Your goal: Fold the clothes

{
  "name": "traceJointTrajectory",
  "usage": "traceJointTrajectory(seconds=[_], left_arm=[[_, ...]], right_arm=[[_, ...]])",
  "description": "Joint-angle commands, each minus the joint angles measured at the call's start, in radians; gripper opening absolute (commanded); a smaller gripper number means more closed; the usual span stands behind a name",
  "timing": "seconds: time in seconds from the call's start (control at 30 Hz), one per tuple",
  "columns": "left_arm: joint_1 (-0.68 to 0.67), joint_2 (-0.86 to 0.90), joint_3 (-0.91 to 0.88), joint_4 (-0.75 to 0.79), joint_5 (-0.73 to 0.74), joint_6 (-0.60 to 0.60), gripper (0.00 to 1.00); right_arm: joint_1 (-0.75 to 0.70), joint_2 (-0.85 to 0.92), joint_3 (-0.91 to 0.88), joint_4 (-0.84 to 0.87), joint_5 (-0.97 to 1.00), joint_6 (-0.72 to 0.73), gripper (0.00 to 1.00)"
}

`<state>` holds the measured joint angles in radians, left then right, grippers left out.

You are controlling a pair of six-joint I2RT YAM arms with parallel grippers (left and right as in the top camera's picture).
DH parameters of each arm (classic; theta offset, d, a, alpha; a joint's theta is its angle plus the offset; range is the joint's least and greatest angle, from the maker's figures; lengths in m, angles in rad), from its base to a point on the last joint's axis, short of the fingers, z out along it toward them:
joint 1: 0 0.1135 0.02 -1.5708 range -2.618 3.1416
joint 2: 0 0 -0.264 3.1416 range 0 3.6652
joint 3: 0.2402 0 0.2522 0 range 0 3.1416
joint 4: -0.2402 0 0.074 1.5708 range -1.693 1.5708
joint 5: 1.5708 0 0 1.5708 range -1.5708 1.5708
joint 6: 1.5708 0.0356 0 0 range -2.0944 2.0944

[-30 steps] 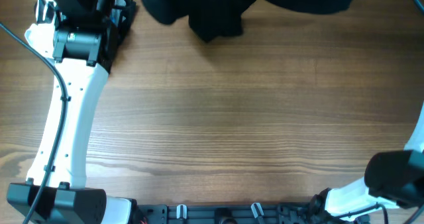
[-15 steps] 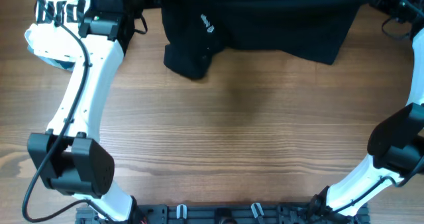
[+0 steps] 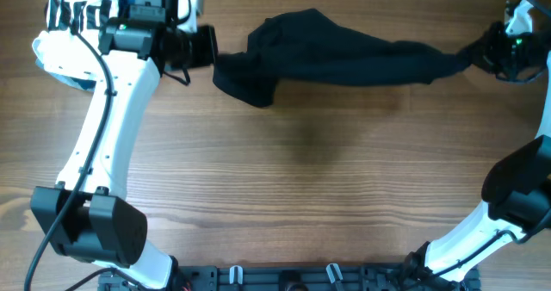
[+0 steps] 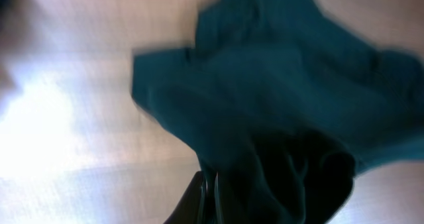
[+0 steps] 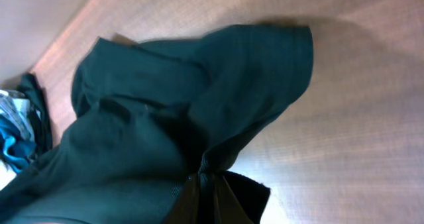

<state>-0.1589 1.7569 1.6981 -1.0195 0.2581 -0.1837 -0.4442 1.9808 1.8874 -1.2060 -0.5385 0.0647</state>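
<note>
The left gripper draws the garment's end back and down over the bare near part of the table next and releases it there. That end is still held up, with the cloth stretched between both grippers.
The black garment point(image 3: 344, 54) hangs stretched between my two grippers across the far part of the table. Its left end droops in a bunch point(image 3: 248, 83). My left gripper point(image 3: 209, 48) is shut on the garment's left edge; in the left wrist view point(image 4: 213, 194) the dark cloth point(image 4: 278, 105) covers the middle and right, with bare table at the left. My right gripper point(image 3: 484, 52) is shut on the garment's right end; in the right wrist view point(image 5: 204, 187) the cloth point(image 5: 152, 124) bunches at the fingertips. No white logo shows.
The wooden table point(image 3: 327, 179) spreads below the garment. A white and blue pile point(image 3: 73, 76) lies at the far left behind my left arm; a bit of blue and white cloth point(image 5: 13, 131) shows at the right wrist view's left edge.
The garment came down from the far edge and is now pulled into a narrower band. My left gripper moved right and nearer; my right gripper moved down at the right.
</note>
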Motion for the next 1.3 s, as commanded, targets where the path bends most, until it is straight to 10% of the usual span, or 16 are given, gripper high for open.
traceJointTrajectory(seconds=[0.0,0.53,0.83,1.27], left_arm=[[-0.025,-0.026,0.010,-0.105,0.097,0.016,0.04],[-0.349,-0.025,-0.178,-0.402,0.100,-0.095,0.04],[-0.473,-0.025,-0.494,-0.270,-0.005,-0.362,0.40],[-0.444,-0.026,-0.581,-0.135,0.067,-0.374,0.84]], right_arm=[[-0.003,-0.031,0.005,-0.058,0.023,-0.042,0.04],[-0.008,-0.042,0.002,-0.211,0.210,-0.087,0.05],[-0.008,-0.041,0.002,-0.190,0.210,-0.088,0.11],[-0.008,-0.041,-0.027,-0.212,0.296,-0.062,0.28]])
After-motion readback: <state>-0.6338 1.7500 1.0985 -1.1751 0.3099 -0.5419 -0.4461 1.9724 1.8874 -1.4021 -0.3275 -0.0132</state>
